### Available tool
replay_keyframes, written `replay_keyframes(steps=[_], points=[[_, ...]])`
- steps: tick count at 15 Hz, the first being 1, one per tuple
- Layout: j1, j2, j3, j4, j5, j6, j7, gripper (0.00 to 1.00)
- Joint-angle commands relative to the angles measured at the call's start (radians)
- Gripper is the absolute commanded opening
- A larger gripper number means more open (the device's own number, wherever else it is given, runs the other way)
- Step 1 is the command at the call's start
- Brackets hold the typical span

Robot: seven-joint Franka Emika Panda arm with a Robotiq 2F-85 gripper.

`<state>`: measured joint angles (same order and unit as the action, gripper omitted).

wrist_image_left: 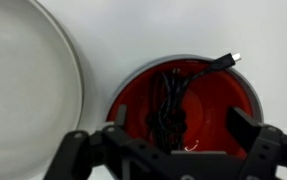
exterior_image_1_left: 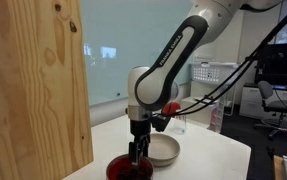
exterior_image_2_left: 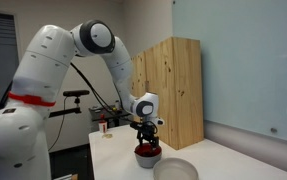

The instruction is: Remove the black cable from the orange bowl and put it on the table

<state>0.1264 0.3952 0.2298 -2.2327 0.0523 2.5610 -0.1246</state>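
My gripper should move down gently toward the beige-grey bowl next and close on the bunched black cable. The cable is below my open fingers, nearer that bowl.
The orange bowl (wrist_image_left: 208,95) sits on the white table (wrist_image_left: 143,30), red-orange inside. The black cable (wrist_image_left: 170,108) lies bunched in the bowl's left half, with one plug end (wrist_image_left: 230,59) resting over the far rim. My gripper (wrist_image_left: 178,140) is open, its two fingers spread wide down inside the bowl, one on each side of the cable, not touching it. In both exterior views the gripper (exterior_image_1_left: 136,150) (exterior_image_2_left: 147,140) points straight down into the orange bowl (exterior_image_1_left: 129,169) (exterior_image_2_left: 147,153).
A larger beige-grey bowl (wrist_image_left: 23,90) (exterior_image_1_left: 165,150) (exterior_image_2_left: 176,169) stands right beside the orange bowl. A tall wooden cabinet (exterior_image_1_left: 33,85) (exterior_image_2_left: 173,90) stands at the table's edge. A small clear cup (exterior_image_1_left: 177,124) stands farther back.
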Motion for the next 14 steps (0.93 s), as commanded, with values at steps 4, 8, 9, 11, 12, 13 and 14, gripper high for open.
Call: replay_keyframes(steps=[4,8,9,11,12,13,14], points=[[-0.021,0.067,0.003,0.028,0.028,-0.012,-0.042,0.75],[-0.031,0.075,0.000,0.028,0.026,-0.013,-0.042,0.51],[-0.034,0.073,-0.001,0.027,0.026,-0.014,-0.041,0.42],[-0.038,0.073,0.000,0.027,0.026,-0.018,-0.043,0.27],[-0.038,0.073,0.000,0.028,0.026,-0.019,-0.043,0.20],[-0.039,0.074,0.003,0.029,0.028,-0.018,-0.047,0.13],[-0.040,0.074,0.004,0.030,0.028,-0.019,-0.049,0.05]])
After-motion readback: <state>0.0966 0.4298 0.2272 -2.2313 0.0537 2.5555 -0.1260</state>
